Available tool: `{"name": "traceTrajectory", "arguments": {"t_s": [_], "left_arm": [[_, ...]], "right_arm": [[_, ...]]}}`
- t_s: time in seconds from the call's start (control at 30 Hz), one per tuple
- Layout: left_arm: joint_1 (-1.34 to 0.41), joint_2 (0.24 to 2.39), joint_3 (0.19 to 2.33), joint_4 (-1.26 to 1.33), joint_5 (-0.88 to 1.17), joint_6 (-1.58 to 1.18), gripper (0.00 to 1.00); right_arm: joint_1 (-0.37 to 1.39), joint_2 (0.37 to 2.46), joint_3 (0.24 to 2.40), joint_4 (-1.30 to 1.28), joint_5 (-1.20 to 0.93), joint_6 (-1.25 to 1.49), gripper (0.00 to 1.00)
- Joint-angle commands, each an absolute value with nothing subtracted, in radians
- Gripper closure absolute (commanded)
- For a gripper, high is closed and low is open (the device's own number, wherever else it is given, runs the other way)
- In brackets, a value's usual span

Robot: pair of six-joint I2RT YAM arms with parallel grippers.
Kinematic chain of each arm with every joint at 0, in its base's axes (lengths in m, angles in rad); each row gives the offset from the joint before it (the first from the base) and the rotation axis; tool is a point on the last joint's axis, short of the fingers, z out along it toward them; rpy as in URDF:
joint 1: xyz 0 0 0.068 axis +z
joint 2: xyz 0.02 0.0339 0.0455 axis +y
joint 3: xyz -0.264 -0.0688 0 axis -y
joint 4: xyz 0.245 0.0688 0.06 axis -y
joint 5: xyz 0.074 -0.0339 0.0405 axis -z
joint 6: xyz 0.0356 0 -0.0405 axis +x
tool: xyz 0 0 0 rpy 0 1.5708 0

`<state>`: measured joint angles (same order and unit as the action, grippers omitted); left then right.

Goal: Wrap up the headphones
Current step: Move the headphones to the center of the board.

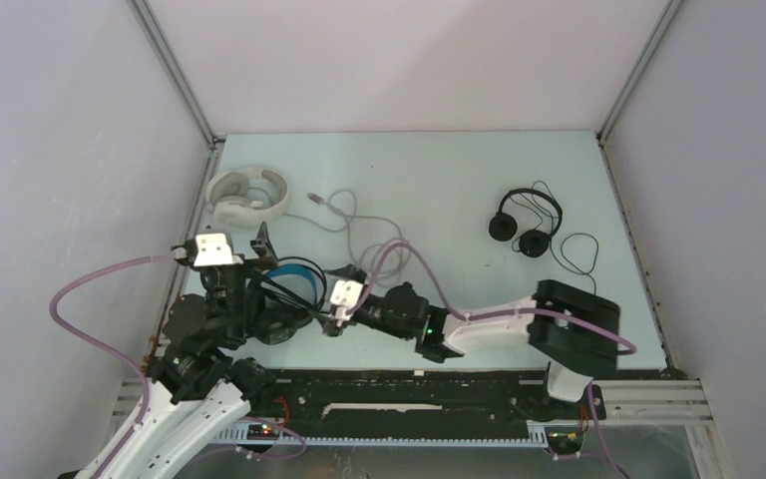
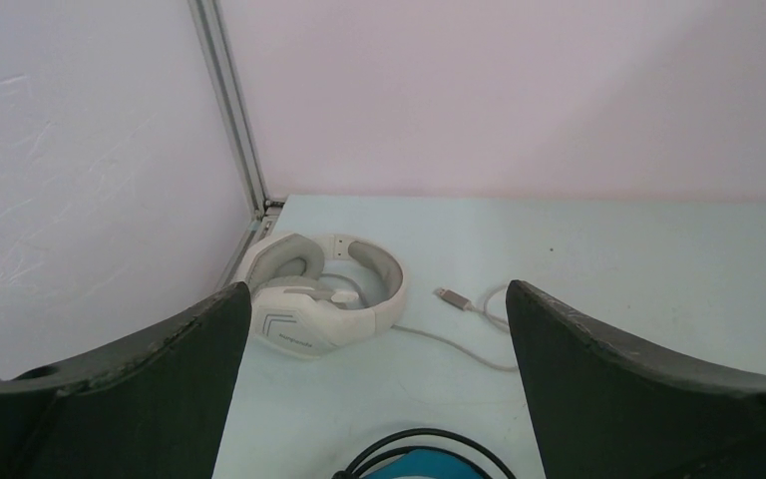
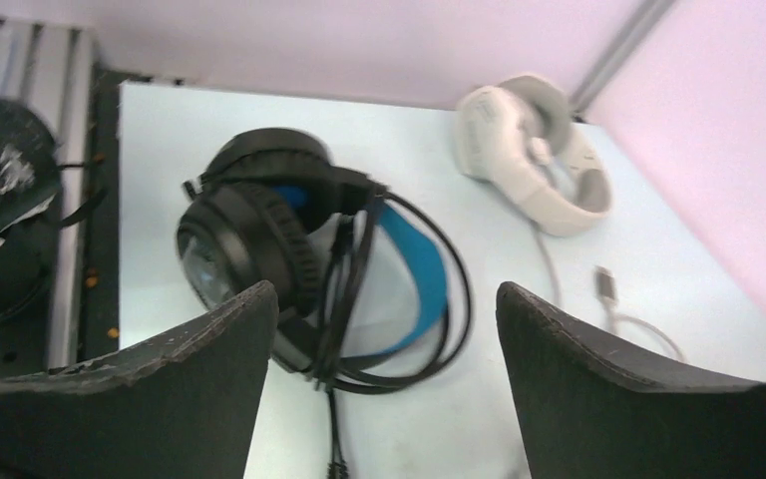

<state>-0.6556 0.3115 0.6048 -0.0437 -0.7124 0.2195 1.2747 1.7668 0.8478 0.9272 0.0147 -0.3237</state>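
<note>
The right gripper crosses outward and to the right in the top view onto the small pair's left band end (image 1: 504, 206) next. That pair's cord trails loose.
The black over-ear headphones with the blue headband (image 1: 284, 294) lie at the near left, their black cord looped around the cups and band (image 3: 289, 230). The blue band also shows at the bottom of the left wrist view (image 2: 439, 464). My left gripper (image 1: 221, 239) is open and empty just above them, facing the bulky white headphones (image 1: 249, 193) in the far left corner (image 2: 319, 294). My right gripper (image 1: 331, 299) is open and empty, just right of the black pair (image 3: 384, 289). The small thin black on-ear pair (image 1: 527, 225) lies at the far right.
The white pair's grey cable (image 1: 344, 215) runs loose across the middle of the table, its USB plug (image 2: 454, 296) near the white cups. The thin black cord (image 1: 578, 254) trails beside the small pair. Enclosure walls and a metal corner post (image 2: 234, 120) stand close on the left.
</note>
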Motion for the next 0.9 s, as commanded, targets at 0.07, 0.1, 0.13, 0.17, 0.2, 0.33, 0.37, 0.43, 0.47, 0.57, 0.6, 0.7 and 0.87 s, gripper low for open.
{"name": "traceTrajectory", "arguments": {"t_s": [0.07, 0.1, 0.13, 0.17, 0.2, 0.33, 0.37, 0.43, 0.47, 0.57, 0.6, 0.7, 0.87], "left_arm": [[-0.646, 0.296, 0.632, -0.048, -0.769, 0.120, 0.00], [-0.646, 0.295, 0.635, -0.059, -0.748, 0.105, 0.00], [-0.645, 0.296, 0.641, -0.070, -0.709, 0.091, 0.00], [-0.645, 0.297, 0.644, -0.080, -0.675, 0.084, 0.00], [-0.645, 0.300, 0.648, -0.087, -0.647, 0.082, 0.00], [-0.644, 0.318, 0.670, -0.116, -0.551, 0.071, 0.00], [-0.643, 0.320, 0.670, -0.119, -0.527, 0.074, 0.00], [-0.643, 0.321, 0.668, -0.117, -0.510, 0.069, 0.00], [-0.643, 0.320, 0.666, -0.115, -0.504, 0.062, 0.00], [-0.644, 0.322, 0.658, -0.113, -0.455, 0.034, 0.00], [-0.644, 0.323, 0.657, -0.112, -0.433, 0.027, 0.00], [-0.644, 0.333, 0.657, -0.113, -0.396, 0.018, 0.00], [-0.644, 0.327, 0.654, -0.114, -0.402, 0.023, 0.00]], "right_arm": [[1.222, 1.551, 0.783, 0.808, 0.367, -0.188, 0.16], [1.199, 1.528, 0.783, 0.753, 0.408, -0.158, 0.17], [1.173, 1.504, 0.785, 0.696, 0.457, -0.124, 0.18], [1.145, 1.482, 0.788, 0.635, 0.498, -0.076, 0.19], [1.107, 1.463, 0.799, 0.549, 0.525, -0.024, 0.20], [0.885, 1.432, 0.899, 0.135, 0.499, 0.305, 0.27], [0.820, 1.437, 0.913, 0.070, 0.465, 0.342, 0.29], [0.695, 1.454, 0.928, 0.008, 0.414, 0.371, 0.32], [0.647, 1.467, 0.938, -0.041, 0.398, 0.374, 0.32], [0.532, 1.523, 0.980, -0.114, 0.370, 0.353, 0.32], [0.502, 1.549, 0.996, -0.121, 0.373, 0.339, 0.32], [0.432, 1.630, 1.035, -0.105, 0.387, 0.295, 0.32], [0.364, 1.771, 1.157, -0.140, 0.357, 0.268, 0.39]]}}
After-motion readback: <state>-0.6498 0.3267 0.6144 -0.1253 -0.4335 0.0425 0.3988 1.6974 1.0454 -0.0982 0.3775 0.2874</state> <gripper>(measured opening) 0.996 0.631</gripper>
